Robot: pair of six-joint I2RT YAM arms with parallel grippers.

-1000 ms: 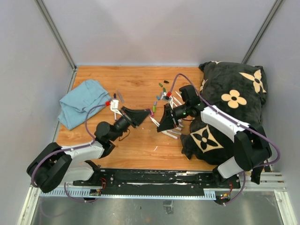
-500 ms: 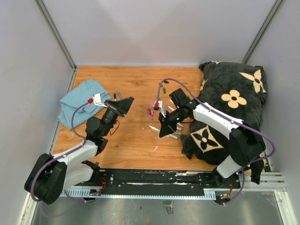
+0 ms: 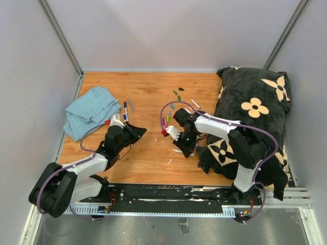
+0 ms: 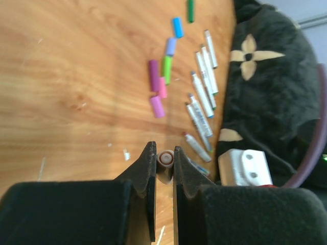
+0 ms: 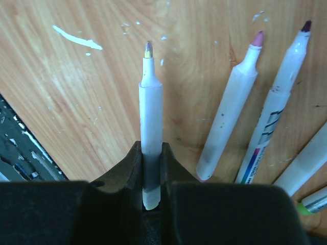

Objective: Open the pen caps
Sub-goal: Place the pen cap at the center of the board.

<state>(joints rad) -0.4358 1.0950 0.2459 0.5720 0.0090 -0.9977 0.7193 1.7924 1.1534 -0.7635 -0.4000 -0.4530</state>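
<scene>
The left gripper lowers across to its right in the top view next and releases the pale cap where bare wood borders the collected purple caps.
In the left wrist view my left gripper [image 4: 164, 149] is shut on a small pale pen cap [image 4: 166, 159], seen end-on above the wood. From above, that left gripper [image 3: 139, 131] hangs left of centre. My right gripper [image 5: 152, 148] is shut on a slim white pen barrel [image 5: 151, 112] whose bare tip points away over the table. The same right gripper [image 3: 185, 147] sits low beside the pillow. Loose pen caps lie mid-table: blue [image 4: 177, 27], green [image 4: 166, 69], purple [image 4: 154, 75], pink [image 4: 158, 106].
Uncapped white barrels [image 5: 230, 109] lie right of the held one, with more barrels [image 4: 203, 94] along the black flowered pillow [image 3: 253, 115]. A blue cloth [image 3: 91, 109] fills the far left, with a capped pen [image 3: 125, 111] beside it. Metal rail runs along the near edge.
The grippers have parted from their meeting at mid-table. The left swung toward the cloth, then back nearer its base. The right dropped low to the table by the pillow with the barrel.
</scene>
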